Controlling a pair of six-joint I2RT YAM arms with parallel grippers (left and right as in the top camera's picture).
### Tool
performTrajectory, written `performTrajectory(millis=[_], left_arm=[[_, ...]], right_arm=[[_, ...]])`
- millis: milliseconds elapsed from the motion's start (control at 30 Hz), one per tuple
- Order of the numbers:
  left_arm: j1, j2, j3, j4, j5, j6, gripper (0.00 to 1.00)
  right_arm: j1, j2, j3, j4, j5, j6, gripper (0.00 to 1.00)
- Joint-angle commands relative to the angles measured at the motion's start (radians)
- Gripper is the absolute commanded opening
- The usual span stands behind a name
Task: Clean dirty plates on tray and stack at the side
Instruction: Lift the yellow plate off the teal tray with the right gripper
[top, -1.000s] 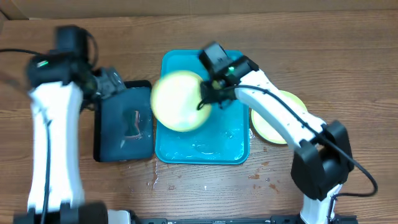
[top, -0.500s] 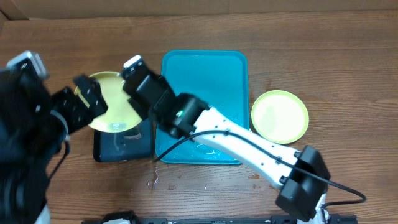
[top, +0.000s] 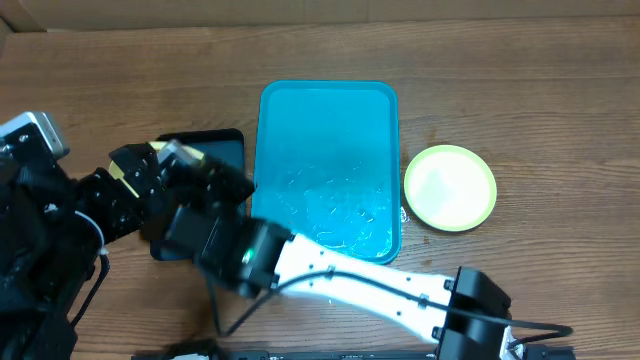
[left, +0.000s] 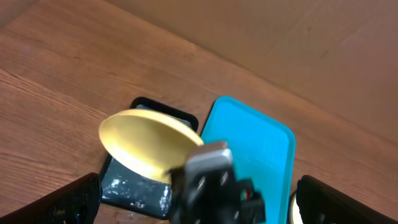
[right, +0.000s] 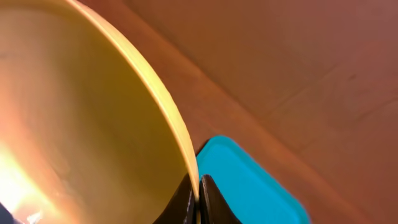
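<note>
Next, my right gripper carries its plate across, lowers it onto the other and releases. The other plate (top: 450, 188) lies below this gripper and to its right in the overhead view.
My right gripper (right: 198, 198) is shut on the rim of a yellow-green plate (right: 81, 124) and holds it tilted. In the left wrist view that plate (left: 146, 142) hangs over the black tray (left: 134, 190), to the left of the turquoise tray (left: 261, 149). My left gripper (left: 198, 199) is open wide, well above the right gripper. In the overhead view the turquoise tray (top: 330, 130) is wet and holds no plate. Another plate (top: 450, 187) lies on the table to its right. In the overhead view the held plate is mostly hidden under the right arm (top: 225, 245).
The black tray (top: 220, 150) sits left of the turquoise tray, partly covered by both arms. The left arm (top: 60, 210) fills the left side of the table. A cardboard wall (top: 300, 10) runs along the far edge. Water drops lie on the wood near the turquoise tray's right edge.
The right arm has carried the plate from above the turquoise tray leftward to over the black tray. The left gripper has risen.
</note>
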Motion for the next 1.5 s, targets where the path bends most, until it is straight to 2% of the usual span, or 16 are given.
performTrajectory(millis=[0,233,900,967,1033,1133,1233,1333,1367,1467], left_arm=[[0.000,0.005,0.011,0.004,0.013,0.027,1.00],[0.000,0.013,0.011,0.004,0.014,0.027,1.00],[0.000,0.015,0.011,0.004,0.014,0.027,1.00],[0.000,0.015,0.011,0.004,0.014,0.027,1.00],[0.000,0.015,0.011,0.004,0.014,0.027,1.00],[0.000,0.015,0.011,0.004,0.014,0.027,1.00],[0.000,0.015,0.011,0.004,0.014,0.027,1.00],[0.000,0.015,0.011,0.004,0.014,0.027,1.00],[0.000,0.015,0.011,0.003,0.014,0.027,1.00],[0.000,0.015,0.011,0.004,0.014,0.027,1.00]], right_arm=[[0.031,-0.026,0.015,0.015,0.175,-0.045,0.04],[0.063,-0.038,0.015,0.022,0.261,-0.049,0.04],[0.065,-0.058,0.015,0.026,0.260,-0.041,0.04],[0.056,-0.057,0.014,0.024,0.257,0.018,0.04],[0.022,-0.057,0.013,-0.012,0.214,0.162,0.04],[-0.082,-0.057,0.013,-0.109,0.020,0.399,0.04],[-0.241,-0.064,0.016,-0.171,-0.374,0.539,0.04],[-0.414,-0.100,0.023,-0.183,-0.850,0.543,0.04],[-0.510,-0.127,0.030,-0.185,-1.073,0.543,0.04],[-0.686,-0.186,0.050,-0.234,-1.315,0.558,0.04]])
